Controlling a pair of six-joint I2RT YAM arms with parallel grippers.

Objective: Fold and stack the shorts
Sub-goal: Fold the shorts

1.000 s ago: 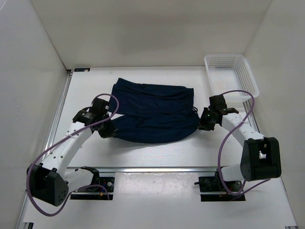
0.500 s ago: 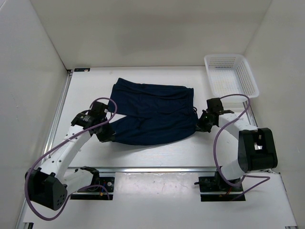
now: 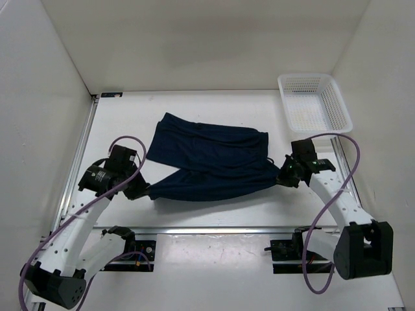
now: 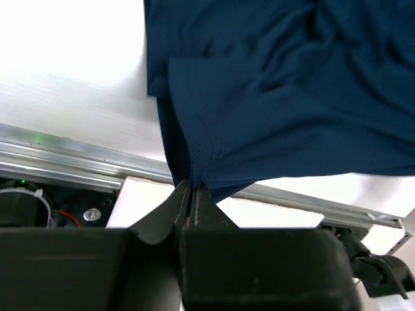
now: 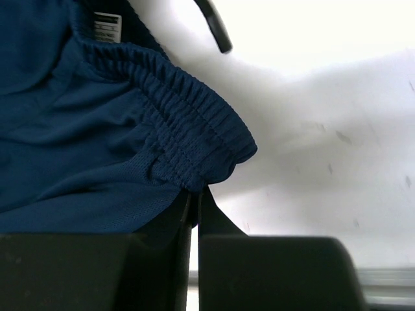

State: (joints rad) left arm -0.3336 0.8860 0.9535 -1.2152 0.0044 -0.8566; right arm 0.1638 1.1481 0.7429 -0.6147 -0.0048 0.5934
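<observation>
I will next carry the near leg's hem with my left gripper away from my base, over the far leg to its far corner [image 3: 166, 116], and let go.
The dark navy shorts [image 3: 211, 159] lie spread across the middle of the white table, waistband to the right, legs to the left. My left gripper [image 3: 144, 190] is shut on the hem of the near leg [image 4: 194, 170], lifted clear of the table. At the right end, my right gripper [image 3: 283, 178] is shut on the near corner of the gathered waistband [image 5: 194, 159]. The near edge of the shorts hangs stretched between the two grippers. A drawstring end [image 5: 214, 26] lies on the table past the waistband.
A white plastic basket [image 3: 314, 103] stands at the back right corner. An aluminium rail [image 3: 214, 228] runs along the table's near edge, another [image 3: 79, 155] along the left side. White walls close in the table on three sides.
The right gripper has shut on the waistband. Both arms have pulled back toward the near edge, dragging the near edge of the shorts with them and stretching it out.
</observation>
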